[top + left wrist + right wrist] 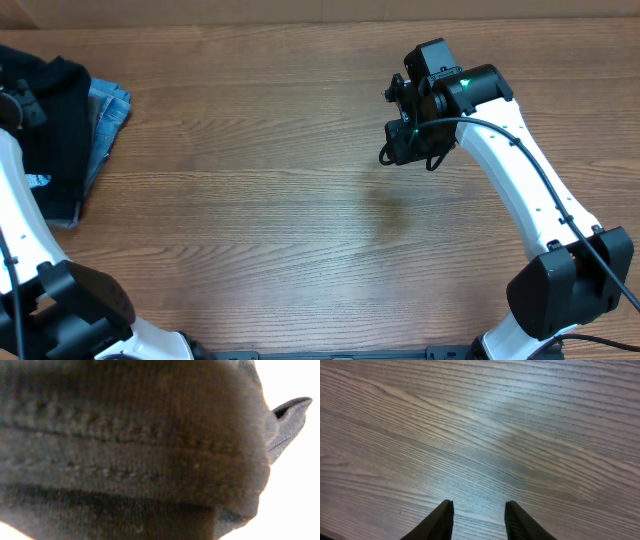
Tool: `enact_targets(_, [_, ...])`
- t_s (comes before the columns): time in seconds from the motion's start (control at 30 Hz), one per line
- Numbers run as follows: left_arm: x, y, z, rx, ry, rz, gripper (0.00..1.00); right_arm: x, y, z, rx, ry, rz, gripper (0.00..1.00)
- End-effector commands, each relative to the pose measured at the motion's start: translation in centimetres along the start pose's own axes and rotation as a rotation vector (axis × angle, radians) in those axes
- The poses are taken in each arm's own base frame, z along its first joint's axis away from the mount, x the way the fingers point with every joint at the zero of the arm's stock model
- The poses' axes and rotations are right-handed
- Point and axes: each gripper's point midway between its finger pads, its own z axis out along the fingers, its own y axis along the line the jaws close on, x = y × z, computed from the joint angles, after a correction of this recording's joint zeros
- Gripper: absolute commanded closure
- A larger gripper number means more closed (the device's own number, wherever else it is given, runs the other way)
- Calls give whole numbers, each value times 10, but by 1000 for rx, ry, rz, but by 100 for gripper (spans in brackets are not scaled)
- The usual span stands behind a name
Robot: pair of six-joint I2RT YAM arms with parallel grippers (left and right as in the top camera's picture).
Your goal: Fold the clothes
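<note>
The left gripper moves the black garment to the left in the overhead view next and releases it on top of the heap, since other cloth already lies piled there.
The clothes [55, 120], a black garment of soft fabric, lie bunched at the table's far left edge. My left gripper [14, 104] is holding a black garment up over this heap. In the left wrist view the black knit cloth [140, 450] fills almost the whole picture and hides the fingers, and the jaws are shut with the fabric bunched round them. My right gripper [400, 140] hovers over bare wood at the upper right of centre, far from the garment. Its two dark fingers [445, 517] stand a little apart with nothing between them.
A grey-blue denim piece [110, 112] lies under the black garment's right side, and a scrap of light-blue cloth [38, 181] peeks out lower down. The wooden table [300, 230] stretches between the two arms. The right arm's base [570, 285] stands at the lower right.
</note>
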Motion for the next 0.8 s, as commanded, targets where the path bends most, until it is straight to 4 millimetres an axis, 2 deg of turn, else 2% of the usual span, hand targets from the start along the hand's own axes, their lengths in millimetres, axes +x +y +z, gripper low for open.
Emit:
enact_targets(0.0, [-2, 11, 19, 78, -7, -67, 93, -2, 0, -6, 2, -12, -3, 63])
enact_targets(0.1, [-7, 7, 31, 202, -30, -114, 94, 0, 0, -6, 2, -4, 0, 63])
enact_targets(0.2, [-22, -11, 23, 353, -93, -115, 96, 0, 0, -6, 2, -4, 2, 62])
enact_targets(0.33, [-29, -5, 22, 351, -127, -121, 96, 0, 0, -6, 2, -5, 2, 62])
enact_targets(0.43, [-40, -8, 12, 482, -180, -148, 96, 0, 0, -6, 2, -5, 2, 62])
enact_targets(0.53, [-48, 12, 5, 537, -225, -222, 96, -1, 0, -6, 2, -9, 1, 63])
enact_targets(0.77, [-40, 57, 8, 486, -224, -323, 96, -3, 0, -6, 2, -16, 0, 62])
